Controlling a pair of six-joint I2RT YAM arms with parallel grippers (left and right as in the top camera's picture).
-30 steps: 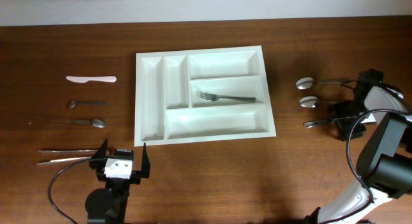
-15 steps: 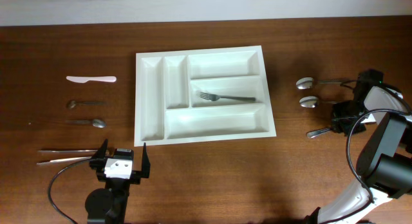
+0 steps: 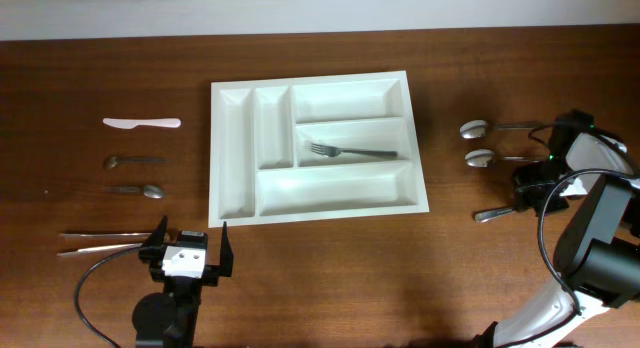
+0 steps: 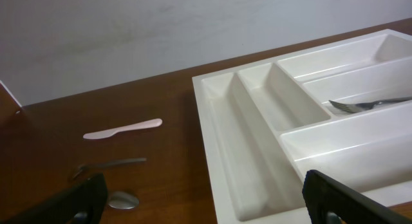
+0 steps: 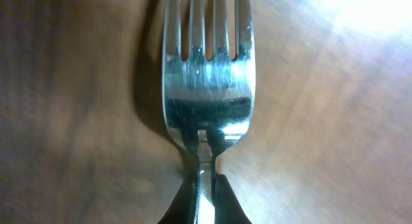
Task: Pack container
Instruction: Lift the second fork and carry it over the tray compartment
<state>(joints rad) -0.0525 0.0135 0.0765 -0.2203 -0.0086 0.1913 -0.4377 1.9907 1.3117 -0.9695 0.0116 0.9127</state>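
Next, my right gripper should rise, cross the container's rim, lower and release, since the container's middle section (image 3: 360,139) already holding a fork lies to its left in the overhead view.
The white container (image 3: 214,158) lies mid-table with one fork (image 3: 352,151) in its middle long compartment. From the left wrist view I see the container (image 4: 257,153) and that fork (image 4: 367,105) ahead to the right. My left gripper (image 3: 192,231) stands open near the front edge, nothing between its fingers (image 4: 84,198). At the far right, my right gripper (image 3: 527,196) is shut on the handle of a second fork (image 3: 493,214). The right wrist view shows this fork (image 5: 207,82) close up over the wood, its neck pinched at the right gripper (image 5: 206,201).
Two spoons (image 3: 474,129) (image 3: 479,158) lie just behind the held fork. On the left are a white plastic knife (image 3: 142,122), two small spoons (image 3: 135,161) (image 3: 140,190) and metal tongs (image 3: 100,241).
The right gripper has shut on the fork's handle. The fork's head has swung toward the table's front. The left arm has not moved.
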